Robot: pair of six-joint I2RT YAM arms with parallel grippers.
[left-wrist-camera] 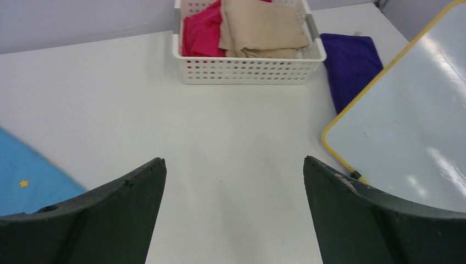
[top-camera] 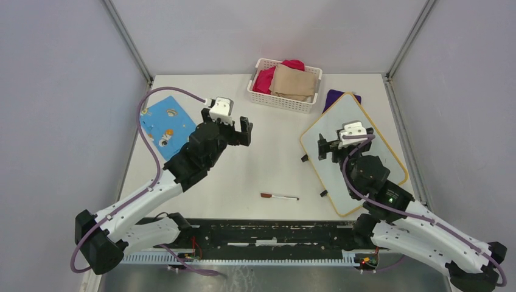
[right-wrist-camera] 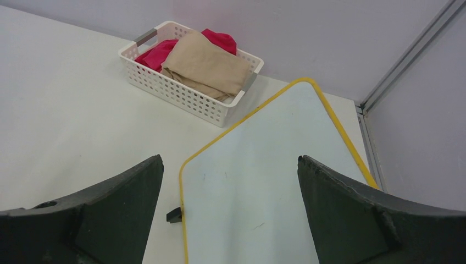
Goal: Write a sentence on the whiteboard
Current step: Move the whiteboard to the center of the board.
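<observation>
My left gripper swings across, turns and descends around the whiteboard's far black foot (top-camera: pixel 305 158) (left-wrist-camera: pixel 356 175) next. The foot juts out below the gripper and to its right in the top view.
The whiteboard (top-camera: pixel 338 121), white with a yellow rim and small black feet, lies tilted at the right of the table. It also shows in the left wrist view (left-wrist-camera: pixel 406 126) and the right wrist view (right-wrist-camera: pixel 258 181). No red sentence shows on it, only a few faint marks. A marker (top-camera: pixel 280 196) with a dark red cap lies on the table near the front edge, between the arms. My left gripper (top-camera: pixel 226 118) (left-wrist-camera: pixel 233 160) is open and empty above the table's middle left. My right gripper (top-camera: pixel 342 143) (right-wrist-camera: pixel 230 158) is open and empty above the board's left half.
A white basket (top-camera: pixel 277 102) with red and beige cloths stands at the back centre. A purple cloth (top-camera: pixel 336 97) lies under the board's far corner. A blue mat with printed space pictures lies at the left. Enclosure walls rise on both sides.
</observation>
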